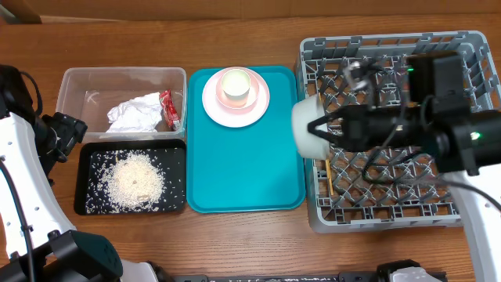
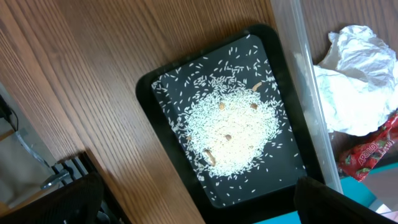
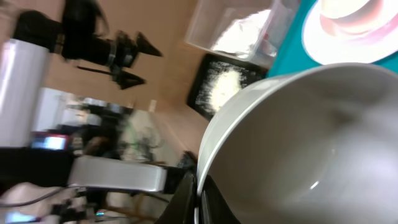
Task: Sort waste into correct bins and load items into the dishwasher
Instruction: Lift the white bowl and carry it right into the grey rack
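I should move my right gripper back and down next, into the grey dish rack's near corner (image 1: 338,193) beside the teal tray (image 1: 243,172), and let go of the bowl there, because no other bowl or plate is in that corner.
My right gripper (image 1: 319,125) is shut on the rim of a white bowl (image 1: 301,125), held tilted above the left edge of the grey dish rack (image 1: 462,215). In the right wrist view the bowl (image 3: 298,137) fills the lower right of the frame, with the jaws (image 3: 200,202) pinching its rim. A pink plate (image 1: 211,98) with a small cup (image 1: 237,88) sits on the teal tray (image 1: 243,172). The clear tub (image 1: 78,86) holds a crumpled napkin (image 1: 135,113) and a red wrapper (image 1: 169,110). Rice (image 1: 135,180) lies in the black tray (image 1: 84,205). My left gripper (image 2: 205,205) hangs open above that tray's end.
A thin wooden stick (image 1: 330,182), perhaps the chopsticks, lies in the rack's left side. My left arm (image 1: 31,157) stands along the table's left edge. Bare wooden table (image 1: 235,243) shows in front of the trays and behind them.
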Motion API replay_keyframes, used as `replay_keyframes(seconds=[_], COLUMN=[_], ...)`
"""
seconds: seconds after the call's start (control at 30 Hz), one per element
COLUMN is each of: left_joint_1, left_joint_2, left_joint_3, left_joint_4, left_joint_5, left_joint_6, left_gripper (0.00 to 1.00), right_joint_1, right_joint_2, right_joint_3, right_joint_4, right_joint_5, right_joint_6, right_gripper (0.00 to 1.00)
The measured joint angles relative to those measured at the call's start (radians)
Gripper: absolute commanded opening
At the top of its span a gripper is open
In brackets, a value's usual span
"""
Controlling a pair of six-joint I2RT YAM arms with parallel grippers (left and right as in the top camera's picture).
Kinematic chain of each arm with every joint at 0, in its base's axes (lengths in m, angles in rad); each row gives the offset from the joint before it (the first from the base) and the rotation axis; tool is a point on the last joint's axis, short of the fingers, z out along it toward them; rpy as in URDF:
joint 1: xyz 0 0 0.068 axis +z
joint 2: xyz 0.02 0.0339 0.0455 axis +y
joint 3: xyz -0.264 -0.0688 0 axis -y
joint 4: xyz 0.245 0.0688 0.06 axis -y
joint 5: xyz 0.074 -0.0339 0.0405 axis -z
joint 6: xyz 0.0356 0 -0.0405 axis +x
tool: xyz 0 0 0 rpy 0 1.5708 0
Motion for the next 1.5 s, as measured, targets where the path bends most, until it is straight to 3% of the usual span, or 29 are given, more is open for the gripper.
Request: replay_keyframes(seconds=[0.3, 0.67, 1.27, 1.5], left_joint_1=[0.000, 0.000, 0.000, 0.000], left_joint_2=[0.000, 0.000, 0.000, 0.000], left_joint_3=[0.000, 0.000, 0.000, 0.000], left_joint_4=[0.000, 0.000, 0.000, 0.000], left_joint_5=[0.000, 0.004, 0.004, 0.004], left_joint_6=[0.000, 0.000, 0.000, 0.000], left_gripper=[1.00, 1.00, 1.00, 1.00], right_joint_1=[-0.282, -0.351, -0.354, -0.433], right_joint_2=[0.000, 0.000, 0.000, 0.000], right_joint_3=[-0.349, -0.687, -0.719, -0.719], right_joint_4=[-0.001, 0.057, 0.063, 0.011], right_joint_5=[-0.370, -0.455, -0.356, -0.319], right_joint_6=[-0.202, -0.356, -0.380, -0.381], right_gripper=[0.04, 0.04, 0.04, 0.04])
